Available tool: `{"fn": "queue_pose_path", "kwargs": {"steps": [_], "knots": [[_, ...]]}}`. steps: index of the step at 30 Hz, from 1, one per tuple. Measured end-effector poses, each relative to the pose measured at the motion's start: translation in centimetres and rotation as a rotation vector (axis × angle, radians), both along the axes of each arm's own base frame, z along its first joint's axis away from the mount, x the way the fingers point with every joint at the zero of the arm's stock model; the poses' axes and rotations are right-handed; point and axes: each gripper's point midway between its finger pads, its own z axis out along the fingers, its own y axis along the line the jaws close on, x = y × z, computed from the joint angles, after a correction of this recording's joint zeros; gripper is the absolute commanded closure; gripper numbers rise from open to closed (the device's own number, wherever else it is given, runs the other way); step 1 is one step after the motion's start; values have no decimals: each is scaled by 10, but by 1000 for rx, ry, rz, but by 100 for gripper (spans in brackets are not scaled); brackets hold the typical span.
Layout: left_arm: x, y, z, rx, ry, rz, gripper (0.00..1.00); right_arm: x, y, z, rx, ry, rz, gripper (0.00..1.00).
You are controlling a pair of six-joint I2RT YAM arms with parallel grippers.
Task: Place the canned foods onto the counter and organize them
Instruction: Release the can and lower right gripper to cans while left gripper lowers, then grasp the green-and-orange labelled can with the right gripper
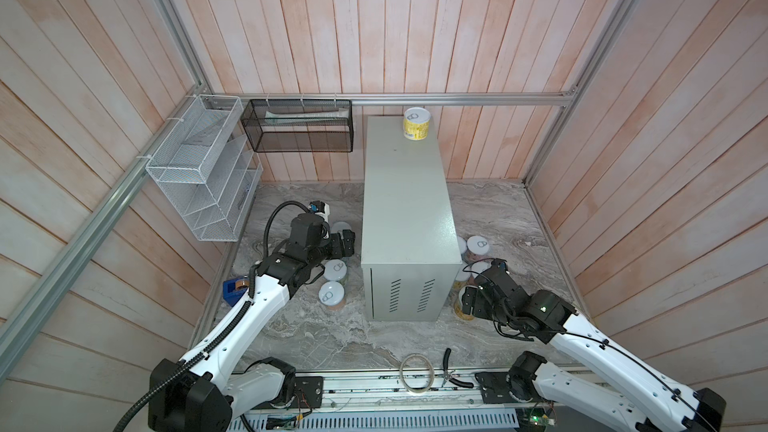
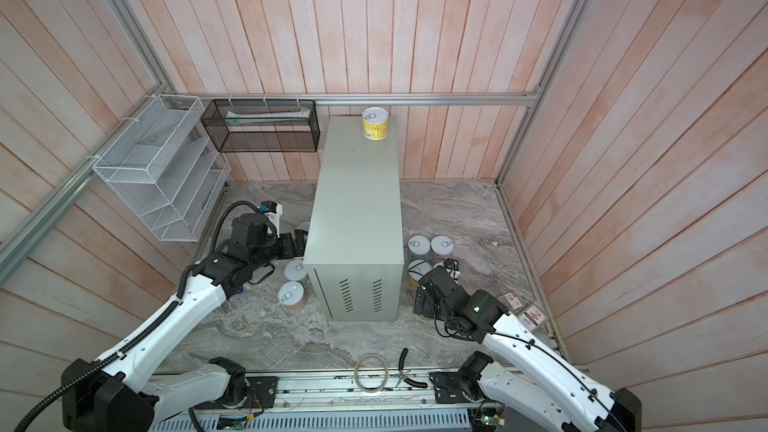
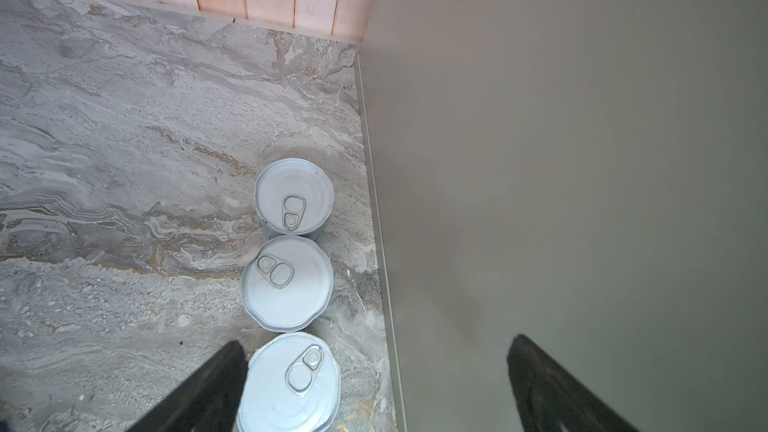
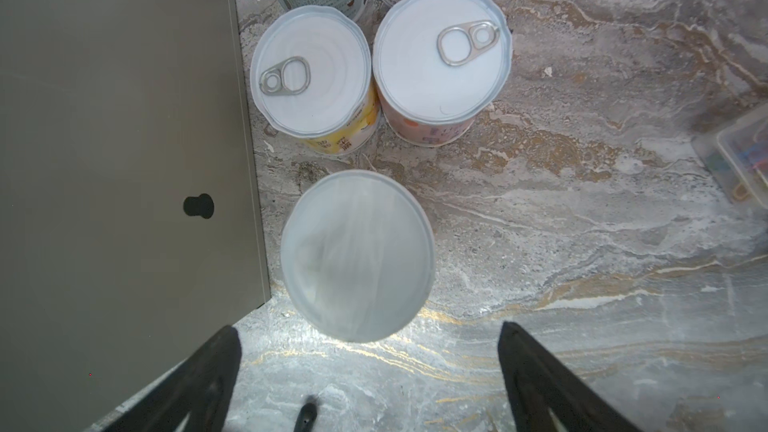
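Note:
My right gripper should move down next, with its open fingers going down on either side of the plain-lidded can (image 1: 462, 309) (image 4: 357, 255). That can stands just below my right gripper, beside the counter's side.
The cabinet (image 1: 405, 201) (image 2: 357, 201) stands mid-floor with one yellow can (image 1: 417, 123) (image 2: 375, 123) on its far right corner. Four cans (image 3: 294, 197) (image 3: 287, 282) (image 3: 291, 384) line up along its left side. My left gripper (image 3: 378, 342) (image 1: 345, 243) hangs open above the nearest of them, one finger over the cabinet's wall. Right of the cabinet stand a yellow can (image 4: 309, 72), a pink can (image 4: 442, 51) and two more behind. A blurred plain-lidded can (image 4: 357, 255) sits just ahead of my open right gripper (image 4: 368, 326) (image 2: 422, 301).
A white wire rack (image 1: 199, 168) and a black mesh basket (image 1: 297, 126) hang on the walls at left. A blue tape dispenser (image 1: 235, 288), a tape roll (image 1: 417, 371) and pliers (image 1: 449, 371) lie near the front. A clear box of clips (image 4: 739, 155) sits at right.

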Motion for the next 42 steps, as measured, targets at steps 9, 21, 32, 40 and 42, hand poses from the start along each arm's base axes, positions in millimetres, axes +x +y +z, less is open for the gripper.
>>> {"fn": "queue_pose_path", "kwargs": {"steps": [9,21,32,40,42], "knots": [[2,-1,-1,-12,-10,1,0,11,8,-34,-43,42,-9,9],[4,1,-10,-11,1,7,0,26,5,-61,-36,32,-58,11],[4,2,-21,-4,23,8,0,33,7,-73,-24,33,-52,24],[4,2,-23,-2,26,8,0,35,6,-71,-29,19,-49,100],[4,2,-24,-1,29,8,0,33,5,-71,-31,24,-46,100]]}}
